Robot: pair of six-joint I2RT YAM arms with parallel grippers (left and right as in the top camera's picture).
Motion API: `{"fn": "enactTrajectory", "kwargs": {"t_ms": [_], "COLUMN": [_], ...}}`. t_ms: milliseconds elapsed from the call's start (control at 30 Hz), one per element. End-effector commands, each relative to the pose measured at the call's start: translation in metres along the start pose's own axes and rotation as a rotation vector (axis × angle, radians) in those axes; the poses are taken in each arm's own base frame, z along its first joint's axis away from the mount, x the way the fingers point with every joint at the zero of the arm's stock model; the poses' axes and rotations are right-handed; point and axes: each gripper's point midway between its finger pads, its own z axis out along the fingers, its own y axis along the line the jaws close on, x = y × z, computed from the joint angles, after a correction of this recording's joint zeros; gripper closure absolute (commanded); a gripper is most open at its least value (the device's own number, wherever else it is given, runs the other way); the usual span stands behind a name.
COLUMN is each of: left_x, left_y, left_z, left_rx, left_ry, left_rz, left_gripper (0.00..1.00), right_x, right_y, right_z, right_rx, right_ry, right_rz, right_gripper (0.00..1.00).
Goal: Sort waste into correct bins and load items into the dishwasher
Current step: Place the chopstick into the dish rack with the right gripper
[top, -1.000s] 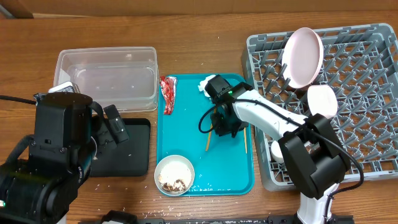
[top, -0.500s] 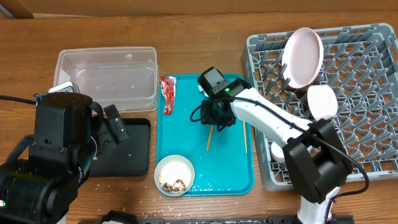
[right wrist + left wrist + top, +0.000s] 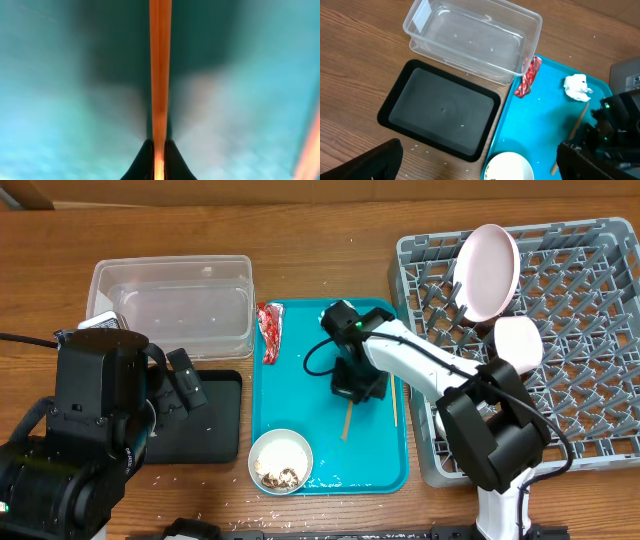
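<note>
Next, my right gripper should lift across to the grey rack's tray-side row to release the chopstick, since the rack stands to the gripper's right in the overhead view.
My right gripper is low over the teal tray and shut on a wooden chopstick, which runs straight out from between the fingertips in the right wrist view. A second chopstick lies to its right. The red wrapper lies at the tray's back left edge. The white tissue wad shows in the left wrist view. The cream-white bowl holds brown food bits. The pink plate and small pink bowl stand in the grey rack. My left gripper is open and empty above the black tray.
The clear tub stands behind the black tray. Loose pale grains are scattered on the wooden table in front of the black tray. The right arm's links arch over the tray's back right corner.
My right gripper has moved from the tray's back, near the tissue, toward its middle. The chopstick in front of it has shifted a little right and forward. The left arm has not moved.
</note>
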Motion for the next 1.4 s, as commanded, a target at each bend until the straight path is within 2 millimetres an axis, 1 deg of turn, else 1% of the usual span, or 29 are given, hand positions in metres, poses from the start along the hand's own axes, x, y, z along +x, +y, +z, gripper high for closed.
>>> {"fn": "enactTrajectory", "kwargs": {"t_ms": [0,67,200,233,267,300,367,400,500,633,700,800,867,900,967,1033,1067,1167,1200,1233,1267,1367], "left_x": [-0.001,-0.001,-0.001,-0.001,-0.001,-0.001,-0.001,-0.001,-0.001,-0.001,-0.001,-0.001,-0.001,-0.001,-0.002,-0.002,-0.002,-0.002,-0.002,-0.002,-0.002,-0.002], "left_y": [0.003,0.003,0.003,0.003,0.003,0.003,0.003,0.003,0.003,0.003,0.003,0.003,0.003,0.003,0.002,0.002,0.002,0.002,0.002,0.002,0.002,0.002], "left_z": [0.001,0.001,0.001,0.001,0.001,0.001,0.001,0.001,0.001,0.001,0.001,0.001,0.001,0.001,0.001,0.002,0.002,0.002,0.002,0.002,0.002,0.003], "left_rx": [-0.016,-0.016,-0.016,-0.016,-0.016,-0.016,-0.016,-0.016,-0.016,-0.016,-0.016,-0.016,-0.016,-0.016,-0.016,-0.016,-0.016,-0.016,-0.016,-0.016,-0.017,-0.019], "left_ry": [-0.006,-0.006,-0.006,-0.006,-0.006,-0.006,-0.006,-0.006,-0.006,-0.006,-0.006,-0.006,-0.006,-0.006,-0.006,-0.006,-0.006,-0.006,-0.005,-0.005,-0.004,-0.001], "left_rz": [-0.023,-0.023,-0.023,-0.023,-0.023,-0.023,-0.023,-0.023,-0.023,-0.023,-0.023,-0.023,-0.023,-0.023,-0.023,-0.023,-0.023,-0.023,-0.023,-0.023,-0.023,-0.022], "left_gripper": [0.0,0.0,0.0,0.0,0.0,0.0,0.0,0.0,0.0,0.0,0.0,0.0,0.0,0.0,0.0,0.0,0.0,0.0,0.0,0.0,0.0,0.0], "right_x": [-0.016,-0.015,-0.02,-0.022,-0.028,-0.033,-0.048,-0.062,-0.086,-0.111,-0.117,-0.12,-0.115,-0.11,-0.097,-0.081,-0.073,-0.047,-0.034,-0.026,-0.019,-0.008], "right_y": [0.002,0.002,0.005,0.003,-0.003,-0.01,-0.031,-0.048,-0.071,-0.092,-0.101,-0.108,-0.105,-0.099,-0.087,-0.077,-0.073,-0.056,-0.044,-0.036,-0.027,-0.005], "right_z": [-0.063,-0.091,-0.147,-0.157,-0.17,-0.177,-0.189,-0.194,-0.191,-0.172,-0.16,-0.149,-0.146,-0.146,-0.147,-0.148,-0.149,-0.143,-0.139,-0.137,-0.134,-0.126], "right_rx": [-0.062,-0.092,-0.168,-0.17,-0.157,-0.129,-0.031,0.048,0.12,0.154,0.176,0.181,0.155,0.132,0.097,0.079,0.069,0.025,-0.005,-0.024,-0.033,-0.042], "right_ry": [-0.147,-0.199,-0.341,-0.375,-0.433,-0.471,-0.547,-0.582,-0.609,-0.608,-0.579,-0.542,-0.52,-0.509,-0.485,-0.457,-0.445,-0.39,-0.362,-0.347,-0.344,-0.359], "right_rz": [-0.048,-0.106,-0.308,-0.351,-0.416,-0.453,-0.472,-0.48,-0.494,-0.5,-0.505,-0.493,-0.503,-0.52,-0.555,-0.57,-0.55,-0.53,-0.539,-0.549,-0.552,-0.589], "right_gripper": [0.96,0.96,0.96,0.96,0.96,0.96,0.96,0.96,0.96,0.96,0.96,0.96,0.95,0.86,0.6,0.57,0.55,0.5,0.5,0.5,0.49,0.44]}}
